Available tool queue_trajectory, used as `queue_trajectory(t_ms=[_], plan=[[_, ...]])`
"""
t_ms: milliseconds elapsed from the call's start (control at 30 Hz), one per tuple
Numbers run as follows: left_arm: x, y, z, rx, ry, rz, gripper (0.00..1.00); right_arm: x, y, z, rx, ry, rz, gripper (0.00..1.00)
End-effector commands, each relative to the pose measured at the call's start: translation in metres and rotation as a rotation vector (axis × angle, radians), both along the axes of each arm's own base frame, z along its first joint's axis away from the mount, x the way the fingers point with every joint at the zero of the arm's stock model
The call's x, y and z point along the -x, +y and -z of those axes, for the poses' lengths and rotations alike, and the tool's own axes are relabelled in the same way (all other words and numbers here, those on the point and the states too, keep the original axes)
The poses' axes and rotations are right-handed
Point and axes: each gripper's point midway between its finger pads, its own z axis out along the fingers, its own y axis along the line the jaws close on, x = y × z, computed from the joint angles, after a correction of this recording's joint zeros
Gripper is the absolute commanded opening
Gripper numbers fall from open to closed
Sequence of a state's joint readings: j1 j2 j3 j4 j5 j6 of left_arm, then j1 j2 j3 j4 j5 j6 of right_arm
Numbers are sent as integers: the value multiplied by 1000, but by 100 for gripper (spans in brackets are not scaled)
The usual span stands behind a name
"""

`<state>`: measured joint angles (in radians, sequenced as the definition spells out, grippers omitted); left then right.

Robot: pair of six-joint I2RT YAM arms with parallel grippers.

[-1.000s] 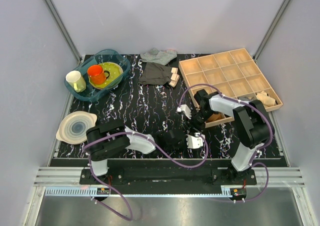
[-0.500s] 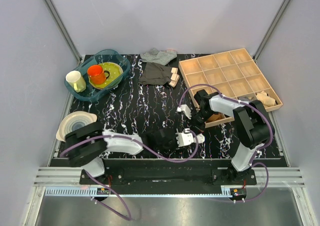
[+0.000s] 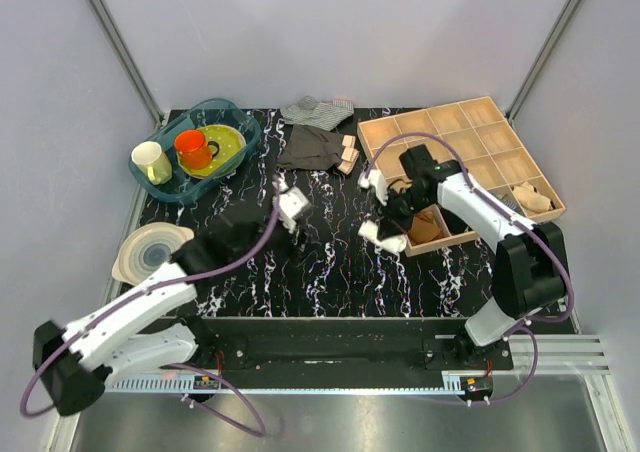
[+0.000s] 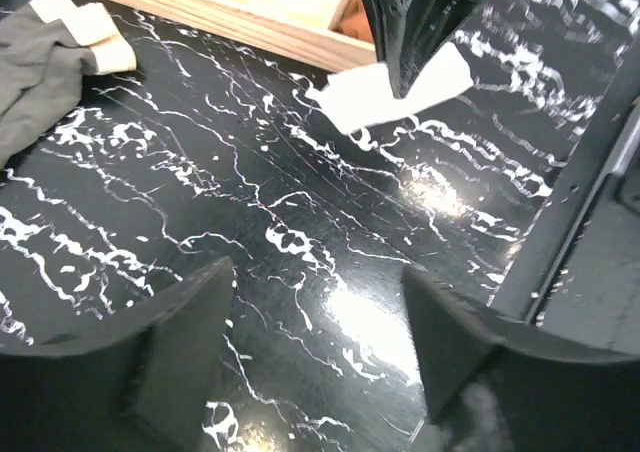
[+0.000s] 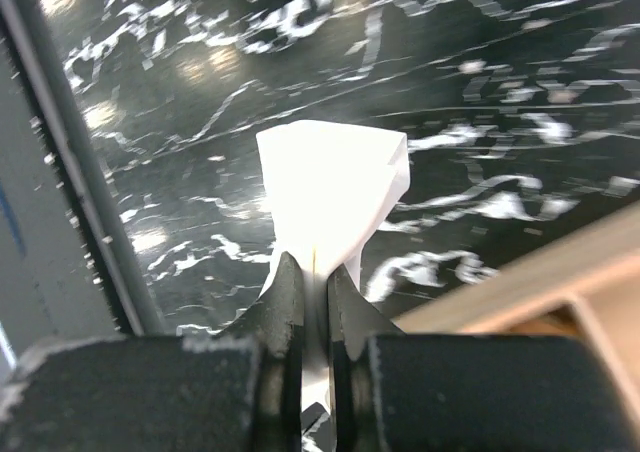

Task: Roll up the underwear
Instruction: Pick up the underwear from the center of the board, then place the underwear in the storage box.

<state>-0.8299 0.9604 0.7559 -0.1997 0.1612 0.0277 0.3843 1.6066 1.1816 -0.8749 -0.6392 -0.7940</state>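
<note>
My right gripper holds the underwear [image 3: 384,238], and the section of the tray past the brown cloth lies outward, beyond the tray's rim. My right gripper should next move outward over the tray's rim, lower inside and let go.
The underwear [image 3: 384,238] is a small white folded cloth hanging just above the black marble table, by the front left corner of the wooden tray [image 3: 380,162]. My right gripper [image 3: 392,224] is shut on it from above; in the right wrist view the underwear [image 5: 330,182] is pinched between the closed fingers of the right gripper [image 5: 315,272]. My left gripper [image 3: 300,234] is over the middle of the table, open and empty. In the left wrist view the left gripper [image 4: 320,342] faces the underwear [image 4: 390,92] from a distance.
A dark grey garment [image 3: 310,147] with beige cuffs and a striped cloth [image 3: 318,109] lie at the back centre. A blue basin [image 3: 245,132] with cups and a plate stands back left. A white bowl [image 3: 152,252] sits left.
My left gripper let go, opened and swung from the front centre to the middle left. My right gripper closed on the underwear and carried it up and back toward the tray.
</note>
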Motion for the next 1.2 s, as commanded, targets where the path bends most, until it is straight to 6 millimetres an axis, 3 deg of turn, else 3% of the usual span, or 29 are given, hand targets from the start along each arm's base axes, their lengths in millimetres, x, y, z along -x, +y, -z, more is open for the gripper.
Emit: queue_trajectory(t_ms=[0, 33, 67, 100, 133, 200, 233, 367, 400, 433, 633, 867, 1033, 1167], plan=[[12, 30, -46, 56, 45, -19, 81, -53, -22, -50, 6, -161, 135, 0], [14, 40, -48, 40, 35, -28, 85, -75, -35, -68, -2, -210, 192, 0], [9, 47, -50, 33, 19, -51, 89, -87, -43, -74, 1, -232, 224, 0], [9, 51, -48, 21, 13, -57, 99, -97, -48, -74, 4, -229, 251, 0], [11, 54, -47, 15, 1, -58, 99, -115, -62, -87, -1, -265, 299, 0], [5, 62, -35, -21, -16, -93, 99, -134, -76, -82, 30, -264, 338, 0], [4, 64, -31, -29, -22, -106, 99, -144, -80, -90, 32, -291, 346, 0], [1, 72, -22, -40, -68, -131, 99, -168, -100, -72, 82, -277, 348, 0], [0, 73, -17, -43, -72, -139, 99, -172, -100, -57, 95, -245, 336, 0], [-1, 75, -17, -41, -81, -147, 99, -177, -100, -55, 99, -253, 324, 0], [-5, 82, -13, -62, -99, -182, 99, -182, -93, -4, 91, -107, 272, 0], [-10, 85, -8, -79, -81, -203, 99, -170, -95, 66, 136, 64, 236, 5], [-11, 86, -6, -83, -74, -206, 99, -166, -92, 81, 129, 108, 245, 17], [-12, 86, -5, -86, -68, -209, 99, -174, -93, 64, 124, 64, 268, 38]])
